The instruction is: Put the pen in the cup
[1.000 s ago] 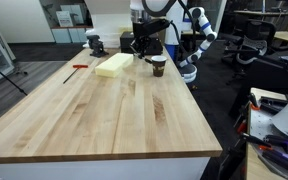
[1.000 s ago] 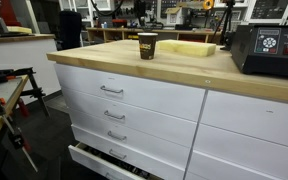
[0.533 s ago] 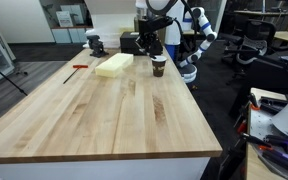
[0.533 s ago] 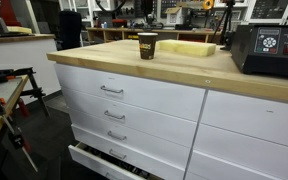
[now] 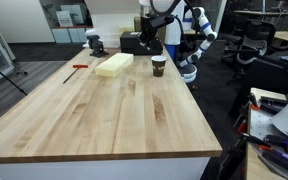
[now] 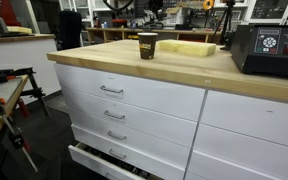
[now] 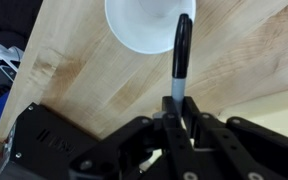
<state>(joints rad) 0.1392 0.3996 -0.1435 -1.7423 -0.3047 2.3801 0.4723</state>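
My gripper lowers toward the cup's white inside next, black cap leading, then releases the pen (image 7: 181,50), because the cap still hangs above the cup's rim.
In the wrist view my gripper (image 7: 177,122) is shut on the pen (image 7: 181,50), which has a black cap and a grey-blue body. The pen's tip points at the cup (image 7: 144,28), whose white inside shows just under the tip, slightly to the left of it. In an exterior view the gripper (image 5: 153,40) hangs above the dark cup (image 5: 158,65) at the far end of the wooden table (image 5: 104,115). The cup (image 6: 147,45) stands upright, with a pale rim.
A pale yellow block (image 5: 114,64) lies next to the cup. A black box (image 5: 132,42) stands behind it and also shows in an exterior view (image 6: 269,50). A red-handled tool (image 5: 79,67) lies near the table's edge. Office chairs stand beyond the table.
The gripper with the pen has risen a little and shifted slightly over the cup. The cup and the other things have not moved.
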